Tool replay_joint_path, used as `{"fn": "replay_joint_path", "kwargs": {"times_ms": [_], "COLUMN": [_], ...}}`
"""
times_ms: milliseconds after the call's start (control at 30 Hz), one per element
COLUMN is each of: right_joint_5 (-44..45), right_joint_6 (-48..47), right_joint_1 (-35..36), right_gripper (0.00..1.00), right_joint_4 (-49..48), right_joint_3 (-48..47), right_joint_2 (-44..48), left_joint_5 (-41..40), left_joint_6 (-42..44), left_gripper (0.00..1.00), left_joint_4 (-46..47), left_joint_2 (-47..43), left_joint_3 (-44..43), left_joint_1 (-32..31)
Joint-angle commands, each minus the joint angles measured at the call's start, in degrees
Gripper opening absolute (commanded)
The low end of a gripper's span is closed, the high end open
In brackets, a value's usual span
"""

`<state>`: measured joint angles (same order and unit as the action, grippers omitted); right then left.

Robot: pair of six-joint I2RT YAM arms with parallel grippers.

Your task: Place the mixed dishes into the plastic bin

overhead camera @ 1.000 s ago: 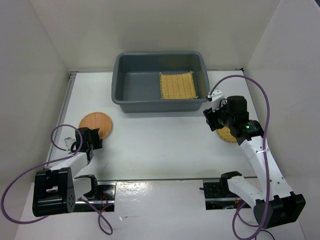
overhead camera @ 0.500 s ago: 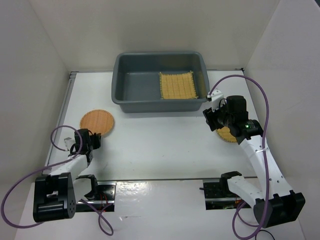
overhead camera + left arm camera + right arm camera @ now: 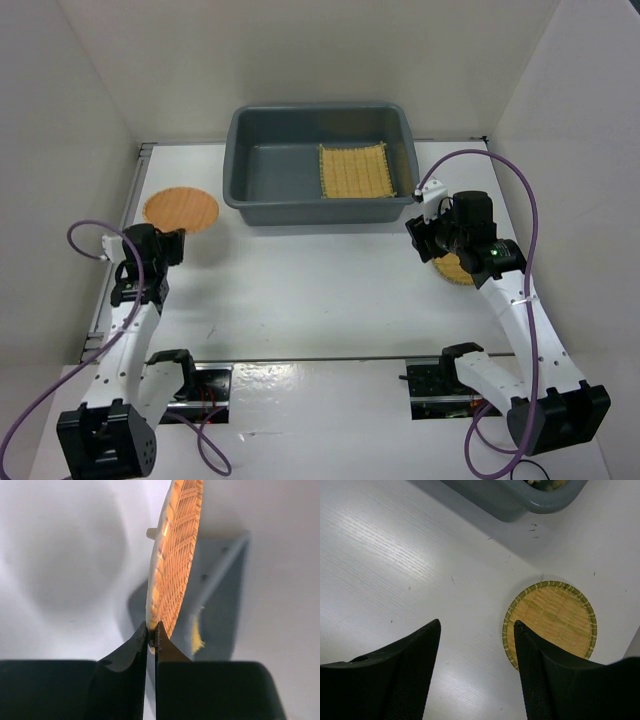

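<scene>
The yellow mat [image 3: 354, 170] is to the right in the top view; my left gripper should next lift outward over the bin's rim, then lower to release the disc there.
The orange-brown round disc [image 3: 180, 208] hangs clear of the table at the left, pinched at its near edge by my left gripper [image 3: 168, 237]. In the left wrist view the disc [image 3: 175, 555] stands edge-on above the shut gripper [image 3: 152, 632], with the plastic bin [image 3: 222, 585] behind it. The dark grey plastic bin [image 3: 250, 165] sits at the back centre and holds the square yellow slatted mat [image 3: 354, 170]. The paler round disc [image 3: 555, 625] lies flat on the table, partly under my right arm [image 3: 455, 268]. My right gripper [image 3: 477, 625] hovers open just left of it, empty.
White walls close in the table on the left, back and right. A metal rail [image 3: 125, 235] runs along the left edge. The bin's near right corner [image 3: 520, 502] stands just beyond the right gripper. The arm bases [image 3: 190, 380] sit at the near edge.
My left gripper has shut on the orange-brown disc's edge and lifted it nearly straight up. The right arm has not moved.
</scene>
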<state>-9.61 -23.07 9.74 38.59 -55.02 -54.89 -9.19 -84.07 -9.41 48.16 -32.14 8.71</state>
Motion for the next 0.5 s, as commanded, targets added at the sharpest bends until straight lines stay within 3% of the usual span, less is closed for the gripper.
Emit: {"fn": "replay_joint_path", "kwargs": {"times_ms": [0, 100, 233, 300, 467], "right_joint_5": [0.6, 0.6, 1.9, 2.7, 3.2], "right_joint_6": [0.2, 0.2, 0.2, 0.8, 0.8], "right_joint_1": [-0.3, -0.3, -0.3, -0.3, -0.9], "right_gripper": [0.66, 0.66, 0.66, 0.66, 0.66], "right_joint_4": [-0.8, -0.8, -0.8, -0.8, -0.8], "right_joint_3": [-0.1, -0.1, -0.1, -0.6, -0.6], "right_joint_2": [0.0, 0.0, 0.5, 0.5, 1.0], "left_joint_5": [-1.3, -2.1, 5.8, 10.6, 27.0], "left_joint_6": [3.6, 3.6, 5.6, 7.9, 19.6], "left_gripper": [0.00, 0.00, 0.00, 0.00, 0.00], "left_joint_4": [-0.4, -0.4, 7.0, 9.0, 5.1], "left_joint_2": [-3.9, -6.1, -2.4, 4.8, 27.9], "left_joint_3": [-6.3, -10.0, -16.4, -20.7, -45.0], "left_joint_1": [-1.7, -2.2, -3.5, -4.3, -11.6]}}
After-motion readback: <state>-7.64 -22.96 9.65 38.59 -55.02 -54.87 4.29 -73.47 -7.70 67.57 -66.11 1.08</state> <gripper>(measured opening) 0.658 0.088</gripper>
